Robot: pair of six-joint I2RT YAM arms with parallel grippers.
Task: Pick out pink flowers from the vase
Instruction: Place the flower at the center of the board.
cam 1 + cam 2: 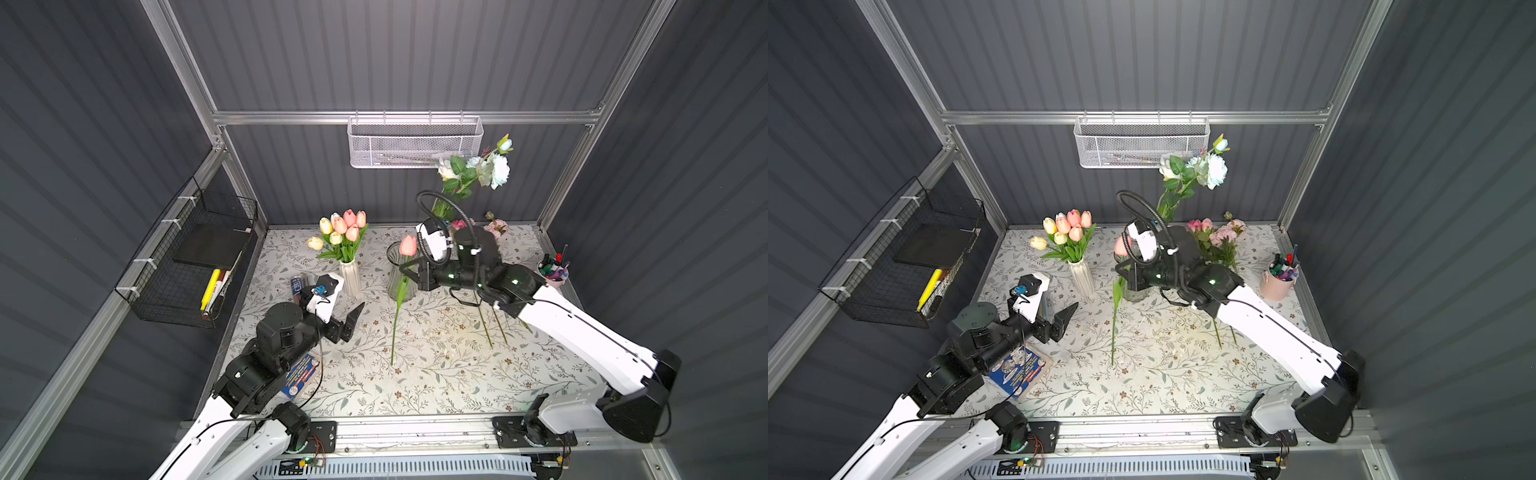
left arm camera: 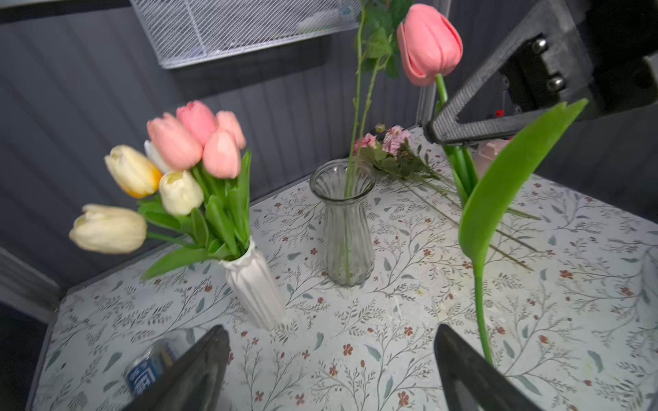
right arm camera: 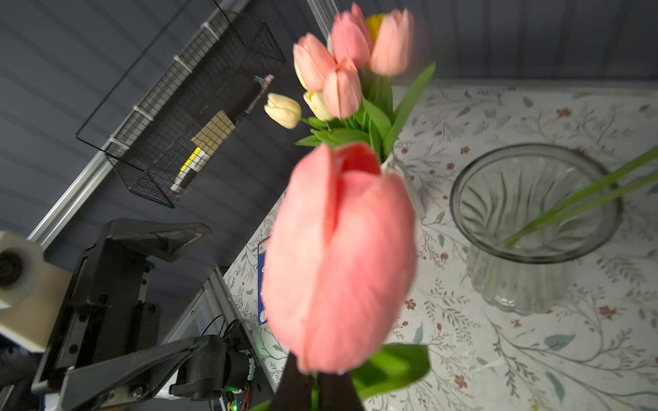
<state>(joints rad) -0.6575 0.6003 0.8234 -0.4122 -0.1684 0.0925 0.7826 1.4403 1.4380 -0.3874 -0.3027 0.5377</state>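
Clear tabletop (image 3: 426,279) beside the white vase (image 1: 350,276) lies below. So the right gripper lowers there next, tips downward to lay the tulip flat, and releases the tulip's stem.
My right gripper (image 1: 409,270) is shut on the green stem of a coral-pink tulip (image 1: 408,245), just below the bloom. The tulip (image 3: 341,256) hangs upright over the table between the two vases, its stem reaching down toward the cloth. A white ribbed vase (image 1: 350,276) holds more pink tulips (image 1: 351,222) with yellow and white ones. The glass vase (image 1: 399,286) holds white and pale blue roses (image 1: 494,168). Other pink flowers (image 1: 1221,235) lie on the table at the back right. My left gripper (image 1: 353,322) is open and empty, raised near the white vase (image 2: 254,284).
A pink cup of markers (image 1: 552,276) stands at the right edge. A white mesh basket (image 1: 413,143) hangs on the back wall and a black wire basket (image 1: 195,257) on the left wall. A booklet (image 1: 301,376) and a can (image 1: 297,286) lie by the left arm.
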